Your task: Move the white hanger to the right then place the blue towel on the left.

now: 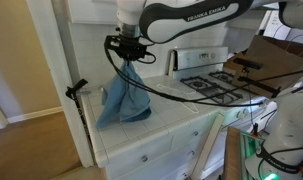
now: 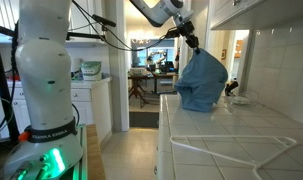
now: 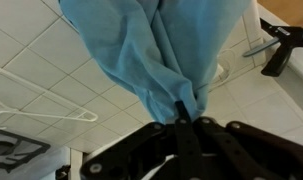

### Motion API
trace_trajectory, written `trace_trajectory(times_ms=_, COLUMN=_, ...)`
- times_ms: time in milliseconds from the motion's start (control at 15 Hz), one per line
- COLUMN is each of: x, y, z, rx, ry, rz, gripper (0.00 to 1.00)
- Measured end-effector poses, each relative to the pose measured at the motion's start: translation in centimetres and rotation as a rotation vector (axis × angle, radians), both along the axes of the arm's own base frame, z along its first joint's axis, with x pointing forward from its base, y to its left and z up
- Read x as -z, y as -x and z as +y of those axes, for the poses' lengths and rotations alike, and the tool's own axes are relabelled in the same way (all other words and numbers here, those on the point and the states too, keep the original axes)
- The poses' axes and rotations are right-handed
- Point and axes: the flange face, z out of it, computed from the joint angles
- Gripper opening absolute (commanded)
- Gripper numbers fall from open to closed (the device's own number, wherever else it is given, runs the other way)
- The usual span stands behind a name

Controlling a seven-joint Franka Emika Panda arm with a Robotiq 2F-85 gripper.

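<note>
My gripper moves toward the stove next, then down, to release the blue towel (image 1: 122, 97), since the open counter beside it lies below my gripper on that side.
My gripper (image 1: 130, 52) is shut on the top of the blue towel (image 1: 122, 97), which hangs down with its lower end resting on the white tiled counter (image 1: 161, 135). The towel also shows in an exterior view (image 2: 201, 83) below the gripper (image 2: 192, 43), and fills the top of the wrist view (image 3: 151, 50), pinched between the fingers (image 3: 183, 112). The white hanger (image 2: 234, 149) lies flat on the counter nearer the camera in that exterior view, and at the left of the wrist view (image 3: 41, 95), apart from the towel.
A gas stove (image 1: 216, 85) stands beside the counter. A black tripod clamp (image 1: 77, 87) stands at the counter's end and shows in the wrist view (image 3: 281, 45). The tiled wall (image 2: 276, 80) runs along the counter. The robot base (image 2: 46, 154) stands nearby.
</note>
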Motion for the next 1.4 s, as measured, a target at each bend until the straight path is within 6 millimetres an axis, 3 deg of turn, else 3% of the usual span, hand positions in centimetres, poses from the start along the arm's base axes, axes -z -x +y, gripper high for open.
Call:
trace_trajectory(times_ms=267, x=-2.9, y=2.5, z=-0.9, rx=-0.038, ry=0.019, rz=-0.02, gripper=0.01)
trace_trajectory(times_ms=467, x=-2.8, y=3.4, z=-3.4, rx=-0.04, ry=0.091, rz=-0.016, gripper=0.01)
trace_trajectory(times_ms=800, x=2.4, y=3.6, z=-8.6, rx=-0.047, ry=0.213, rz=0.024, gripper=0.01)
trace_trajectory(times_ms=1067, x=6.7, y=4.4, z=-10.3, rx=-0.112, ry=0.231, rz=0.051, gripper=0.01)
trace_trajectory(times_ms=1400, x=9.8, y=5.1, z=-12.3, rx=-0.281, ry=0.23, rz=0.044, gripper=0.01)
